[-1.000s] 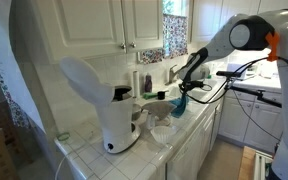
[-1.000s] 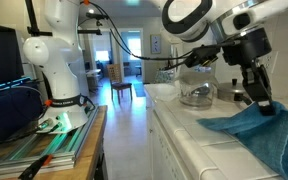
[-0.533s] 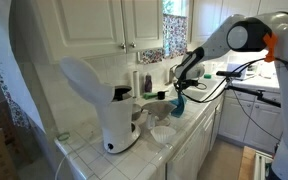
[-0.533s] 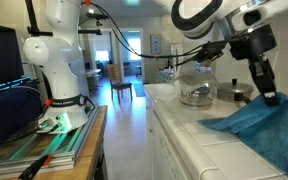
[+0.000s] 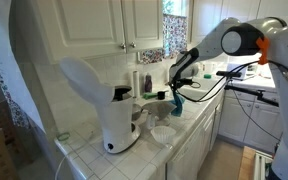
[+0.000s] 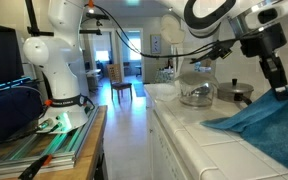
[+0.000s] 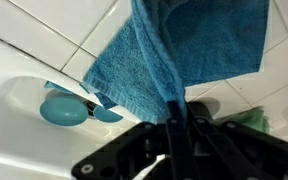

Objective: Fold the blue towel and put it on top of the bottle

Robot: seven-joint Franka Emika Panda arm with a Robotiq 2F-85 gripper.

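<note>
The gripper carries the raised edge outward and down toward the tiles beside the towel next and releases it, since the rest already trails on the counter.
The blue towel (image 7: 199,45) is a teal cloth that hangs from my gripper (image 7: 174,120), whose fingers are shut on a bunched fold of it. In both exterior views the gripper (image 5: 176,86) (image 6: 281,84) holds one end of the towel (image 5: 178,104) up. The rest of the towel (image 6: 256,122) trails on the tiled counter (image 6: 199,135). A small upright bottle-like item (image 5: 147,82) stands by the back wall, to the left of the gripper. I cannot tell for sure that it is the bottle.
A big white appliance (image 5: 104,105) fills the near part of the counter, with a small white coffee filter (image 5: 162,133) beside it. A glass carafe (image 6: 196,96) sits further along. Below the towel in the wrist view lies a round teal object (image 7: 62,107) in a white basin.
The gripper has carried the held end of the towel along the counter, toward the back wall and the appliance. It has stayed shut on the cloth.
</note>
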